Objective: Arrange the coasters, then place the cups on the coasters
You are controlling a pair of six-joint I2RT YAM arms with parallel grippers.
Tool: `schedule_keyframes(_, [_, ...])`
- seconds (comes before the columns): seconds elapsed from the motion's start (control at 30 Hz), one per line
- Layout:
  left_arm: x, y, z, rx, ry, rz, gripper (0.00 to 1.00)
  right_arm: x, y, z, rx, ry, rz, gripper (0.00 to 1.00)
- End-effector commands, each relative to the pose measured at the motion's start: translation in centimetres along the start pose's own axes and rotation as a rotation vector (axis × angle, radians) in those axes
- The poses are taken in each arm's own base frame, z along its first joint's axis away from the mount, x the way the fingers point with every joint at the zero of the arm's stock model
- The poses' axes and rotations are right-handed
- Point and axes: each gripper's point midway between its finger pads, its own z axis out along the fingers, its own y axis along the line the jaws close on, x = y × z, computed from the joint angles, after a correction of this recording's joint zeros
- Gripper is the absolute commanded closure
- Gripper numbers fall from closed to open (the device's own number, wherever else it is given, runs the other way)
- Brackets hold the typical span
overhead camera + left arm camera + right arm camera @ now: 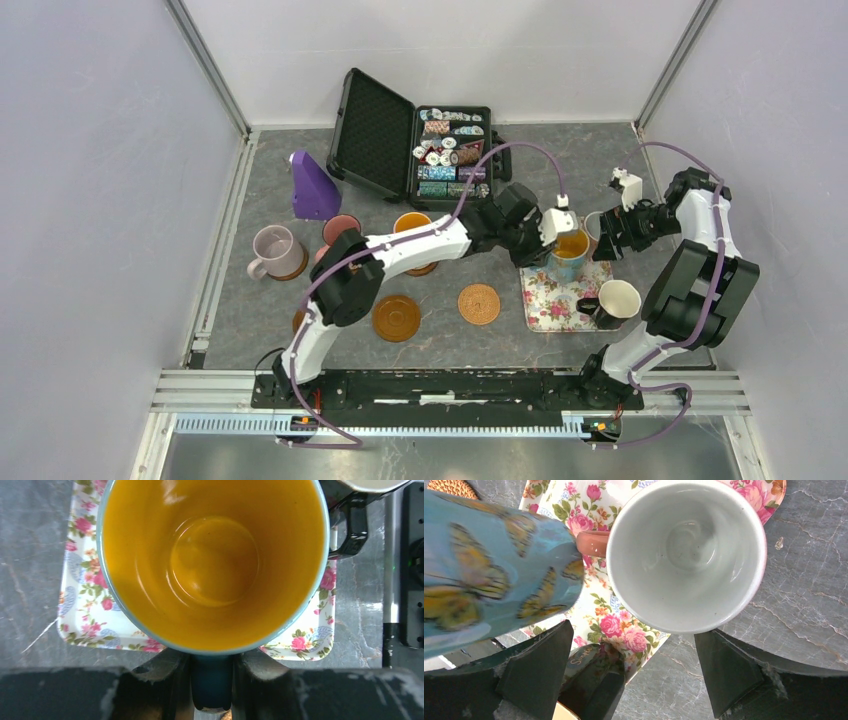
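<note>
My left gripper should next carry the blue cup back and to the left in the top view to the bare brown coaster (396,318), lower it and release it.
My left gripper (556,238) is shut on the handle (212,682) of the blue cup (215,565), which has a yellow inside and sits over the far end of the floral tray (550,305). In the right wrist view the same blue cup (494,570) shows butterflies. My right gripper (631,670) is open, and the white cup (686,550) with a pink handle stands just beyond its fingertips. A black cup (615,300) stands on the tray. A brown coaster (396,318) and an orange-tan coaster (478,304) lie bare.
A lilac cup (272,248) and an orange-lined cup (412,222) stand on coasters at the left, with a pink cup (340,230) between them. An open black case of poker chips (420,145) and a purple object (313,188) sit at the back. Walls enclose the table.
</note>
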Motion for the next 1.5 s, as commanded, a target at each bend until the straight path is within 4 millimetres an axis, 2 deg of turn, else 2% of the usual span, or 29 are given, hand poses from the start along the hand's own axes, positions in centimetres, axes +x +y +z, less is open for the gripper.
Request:
schedule_keyframes(0.0, [-11.2,0.4,-7.7,-0.035,-0.323,0.075,0.98,-2.2,0.3,-1.5,0.022,-0.061,-0.041,0.02])
schedule_keyframes(0.1, [-10.0,1.1,-10.4,-0.054,-0.300,0.080,0.98,-2.4,0.2,-1.9,0.035,-0.061,-0.054,0.02])
schedule_keyframes(0.23, [-6.7,1.6,-14.4,-0.088,-0.246,0.087,0.98,-2.6,0.2,-2.1,0.039,-0.060,-0.061,0.02])
schedule_keyframes(0.53, [3.9,-2.2,-23.0,-0.150,-0.102,0.050,0.98,-2.8,-0.1,-2.3,0.063,-0.062,-0.052,0.02])
schedule_keyframes(0.63, [7.1,-3.3,-25.0,-0.205,-0.069,0.025,0.98,-2.9,-0.4,-2.5,0.083,-0.060,-0.046,0.02])
schedule_keyframes(0.7, [8.3,-4.0,-26.4,-0.263,-0.078,0.001,0.98,-2.9,-0.7,-2.5,0.094,-0.063,-0.039,0.02])
schedule_keyframes(0.83, [11.4,-4.6,-28.1,-0.374,-0.056,-0.094,0.98,-3.1,-0.8,-2.3,0.092,-0.067,-0.024,0.02])
schedule_keyframes(0.93, [13.6,-5.0,-29.3,-0.436,-0.023,-0.101,0.98,-3.1,-0.9,-2.2,0.095,-0.068,-0.018,0.02])
schedule_keyframes(1.03, [15.1,-5.9,-30.1,-0.441,0.016,-0.076,0.98,-3.0,-1.1,-2.1,0.099,-0.066,-0.013,0.02])
schedule_keyframes(1.07, [16.4,-6.6,-30.5,-0.430,0.047,-0.070,0.98,-3.0,-1.2,-2.0,0.099,-0.066,-0.008,0.02])
schedule_keyframes(1.17, [18.1,-7.5,-30.3,-0.398,0.096,-0.059,0.98,-3.1,-1.3,-1.9,0.100,-0.067,-0.007,0.02])
schedule_keyframes(1.47, [19.8,-7.0,-29.7,-0.425,0.137,-0.090,0.98,-2.9,-1.5,-1.8,0.105,-0.063,0.004,0.02])
